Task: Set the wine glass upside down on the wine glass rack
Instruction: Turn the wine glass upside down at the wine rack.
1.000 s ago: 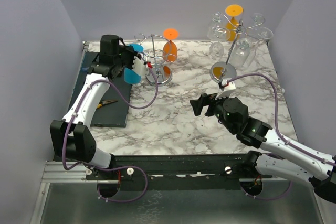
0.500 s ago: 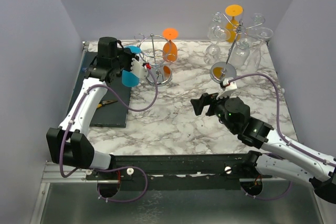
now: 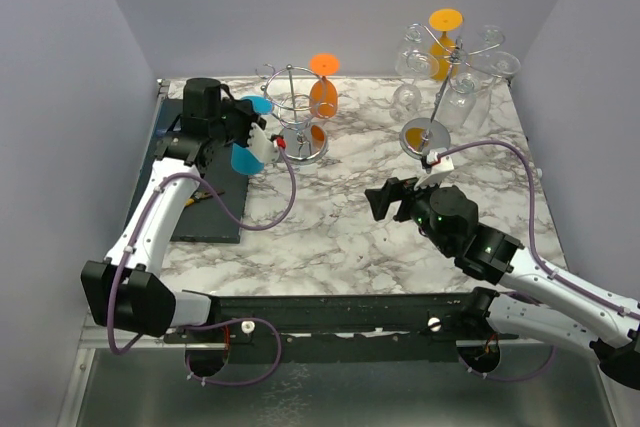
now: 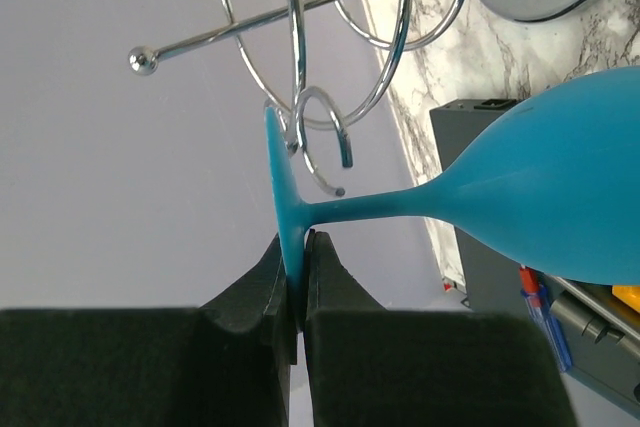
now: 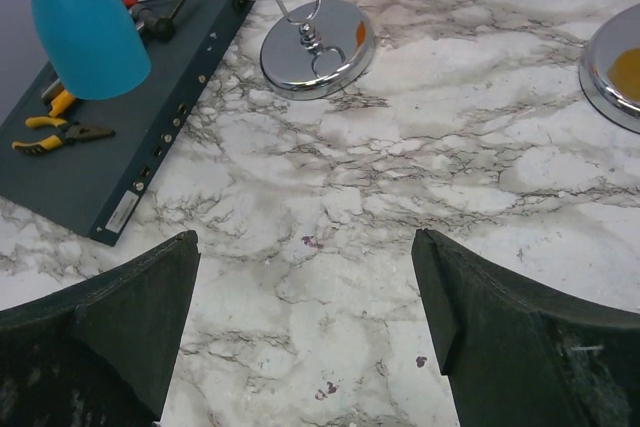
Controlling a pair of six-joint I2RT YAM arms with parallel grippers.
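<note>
The wine glass's stem is still outside the wires of the wire hook (image 4: 328,142). Next, my left gripper should move outward to the hook, slide the stem between the wires and let go.
A blue wine glass (image 4: 560,187) hangs upside down with its bowl lowest, and my left gripper (image 4: 298,247) is shut on the edge of its foot. The foot sits right beside a wire hook of the chrome wine glass rack (image 4: 320,137), and whether they touch I cannot tell. From above, the blue wine glass (image 3: 244,158) hangs left of the rack (image 3: 297,107), held by the left gripper (image 3: 252,117). An orange glass (image 3: 323,97) hangs on that rack. My right gripper (image 3: 383,197) is open over the marble (image 5: 330,197), holding nothing.
A second rack (image 3: 440,47) at the back right carries clear glasses and an orange one, on a round base (image 3: 425,134). A dark box (image 5: 110,147) with pliers (image 5: 50,132) lies along the left edge. The near rack's round base (image 5: 318,47) stands on the marble.
My left arm has drawn slightly left and toward the near side, carrying the blue glass a little away from the rack. The right arm has stayed put.
</note>
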